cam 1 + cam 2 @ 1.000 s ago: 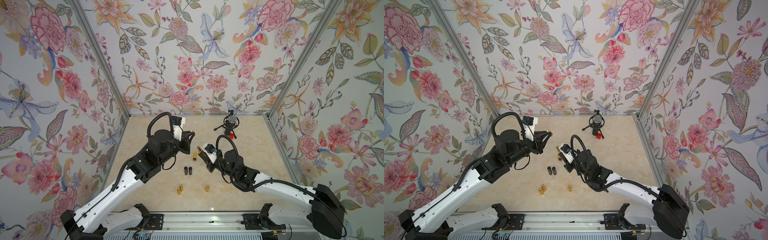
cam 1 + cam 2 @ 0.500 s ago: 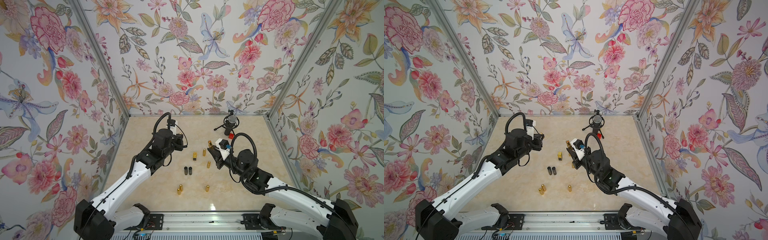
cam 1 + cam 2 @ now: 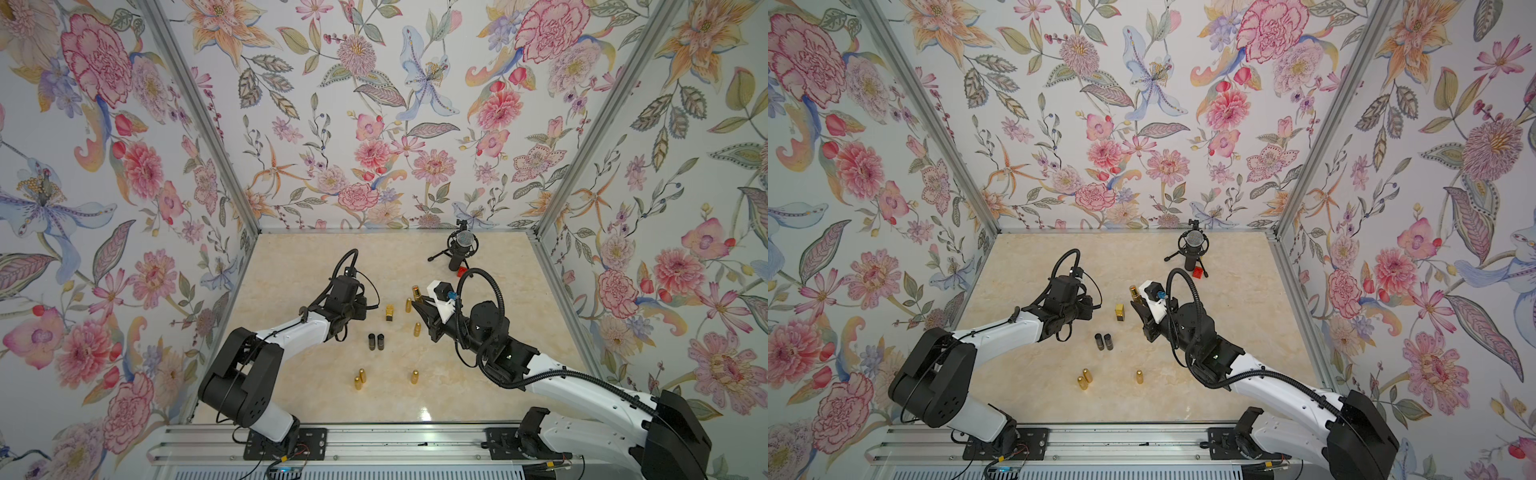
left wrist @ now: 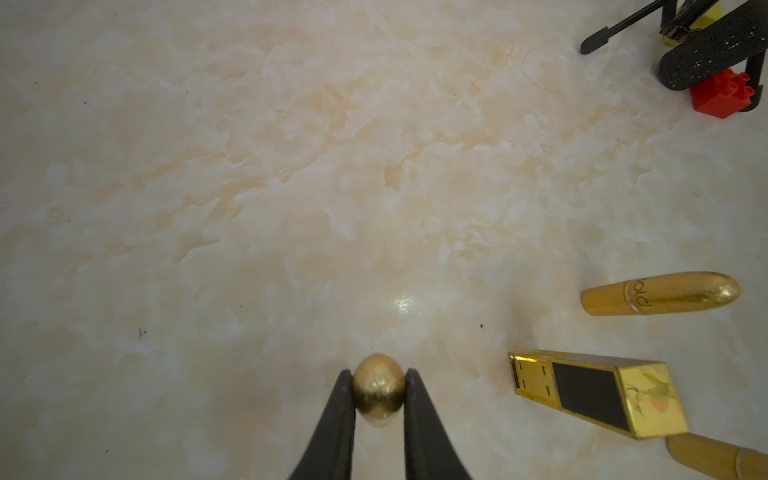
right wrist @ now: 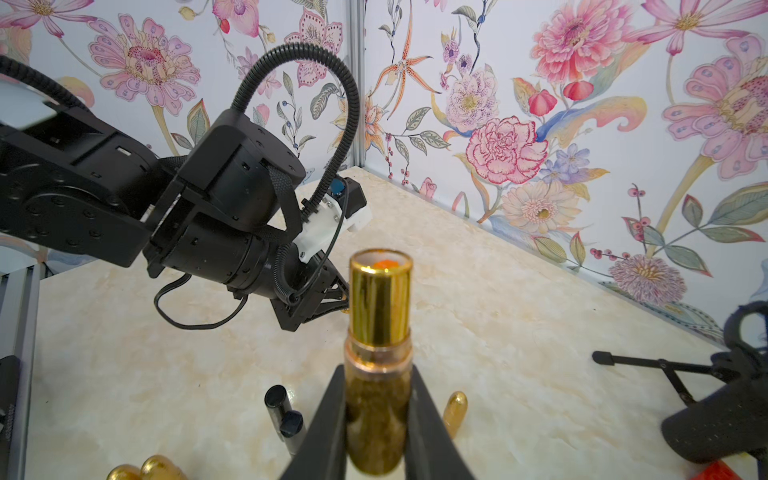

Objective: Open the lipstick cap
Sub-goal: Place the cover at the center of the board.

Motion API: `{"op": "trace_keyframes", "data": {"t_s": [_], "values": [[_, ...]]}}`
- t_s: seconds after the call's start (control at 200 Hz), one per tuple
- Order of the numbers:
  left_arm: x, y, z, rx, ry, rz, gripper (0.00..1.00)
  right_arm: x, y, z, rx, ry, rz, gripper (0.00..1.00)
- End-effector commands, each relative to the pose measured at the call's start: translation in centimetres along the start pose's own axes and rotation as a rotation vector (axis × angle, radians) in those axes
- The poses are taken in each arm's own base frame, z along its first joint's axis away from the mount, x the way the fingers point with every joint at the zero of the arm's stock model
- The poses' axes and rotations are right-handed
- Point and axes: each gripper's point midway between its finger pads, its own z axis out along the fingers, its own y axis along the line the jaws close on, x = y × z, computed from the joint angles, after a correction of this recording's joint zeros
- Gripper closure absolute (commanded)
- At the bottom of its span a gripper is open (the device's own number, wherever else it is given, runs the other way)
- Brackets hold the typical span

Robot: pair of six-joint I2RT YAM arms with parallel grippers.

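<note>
I will lower the rounded gold cap [image 4: 379, 395] with my left gripper onto the bare tabletop below it, clear of the square lipstick, and release it.
My right gripper [image 5: 377, 370] is shut on the lower barrel of a gold lipstick [image 5: 380, 299], held upright above the table. The lipstick has no cap on, and an orange tip shows inside its shiny inner tube. In both top views this lipstick [image 3: 415, 291] [image 3: 1133, 291] sticks up from the right gripper near the table's middle. My left gripper [image 4: 379, 374] is shut on the rounded gold cap [image 4: 379, 395], low over the table and well to the left of the lipstick. In the top views the left wrist [image 3: 347, 297] hides the cap.
A square gold-and-black lipstick [image 3: 389, 312] [image 4: 594, 392] lies between the arms. Gold bullet-shaped lipsticks [image 3: 417, 329] [image 3: 360, 378] [image 3: 414, 376] and two black tubes [image 3: 376, 341] stand nearby. A microphone on a tripod [image 3: 459, 245] and a red brick [image 3: 460, 273] are at the back right.
The grippers were together at the lipstick; they have since drawn apart. The left one went left and down with the cap, the right one right with the lipstick body.
</note>
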Motion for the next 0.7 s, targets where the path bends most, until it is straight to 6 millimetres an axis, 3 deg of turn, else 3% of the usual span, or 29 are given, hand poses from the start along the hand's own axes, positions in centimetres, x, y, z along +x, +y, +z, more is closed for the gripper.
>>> {"op": "trace_keyframes", "data": {"t_s": [0.0, 0.415, 0.695], "values": [[0.2, 1.3, 1.4, -0.043, -0.054, 0.009, 0.91, -0.6, 0.1, 0.1, -0.008, -0.032, 0.011, 0.92], [1.8, 2.7, 2.3, -0.076, -0.124, 0.015, 0.88, -0.3, 0.0, 0.3, -0.001, -0.028, 0.014, 0.92], [3.5, 3.1, 3.4, -0.091, -0.083, 0.038, 0.86, -0.3, -0.1, 0.2, 0.005, -0.028, 0.011, 0.92]]}}
